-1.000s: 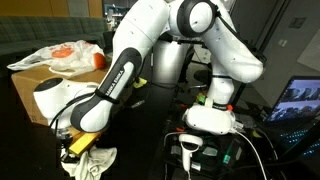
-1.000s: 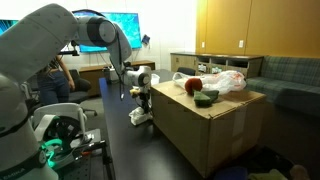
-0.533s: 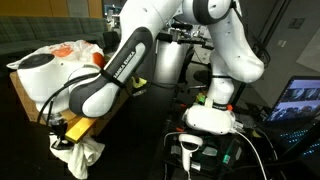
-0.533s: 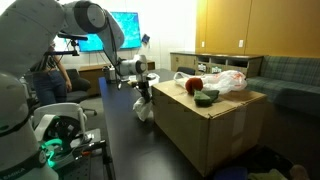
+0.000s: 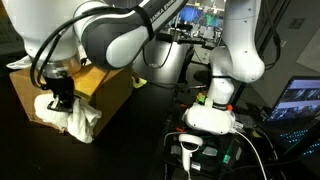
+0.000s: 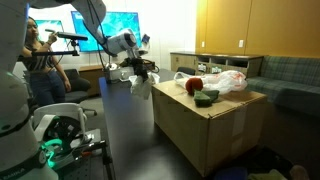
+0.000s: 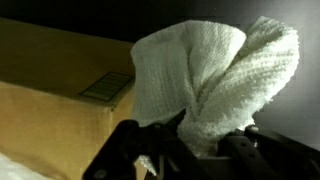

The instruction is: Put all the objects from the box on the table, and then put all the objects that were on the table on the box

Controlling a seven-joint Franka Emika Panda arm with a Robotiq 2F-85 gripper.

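The white towel [image 5: 75, 118] hangs outside the box's edge, so next I must raise my gripper, carry the towel over the box top beside the red thing and release.
My gripper [image 5: 62, 98] is shut on a white towel [image 5: 75, 118] and holds it in the air beside the cardboard box [image 5: 110, 85]. In an exterior view the towel [image 6: 141, 86] hangs at the level of the box top, just off the box's [image 6: 205, 125] near corner. In the wrist view the towel [image 7: 210, 80] bunches up between the dark fingers [image 7: 125, 150], with the box side [image 7: 50, 110] to the left. On the box top lie a white plastic bag [image 6: 228, 81], a red thing [image 6: 196, 84] and a green thing [image 6: 206, 98].
The arm's base [image 5: 212, 115] stands at the right with cables and a handheld device [image 5: 189, 148]. A laptop screen [image 5: 298, 100] glows at the far right. A person [image 6: 42, 70] stands behind with a monitor [image 6: 120, 25]. Cabinets [image 6: 215, 62] line the back wall.
The gripper has risen with the towel from near the dark table surface up to box-top height, and moved toward the box.
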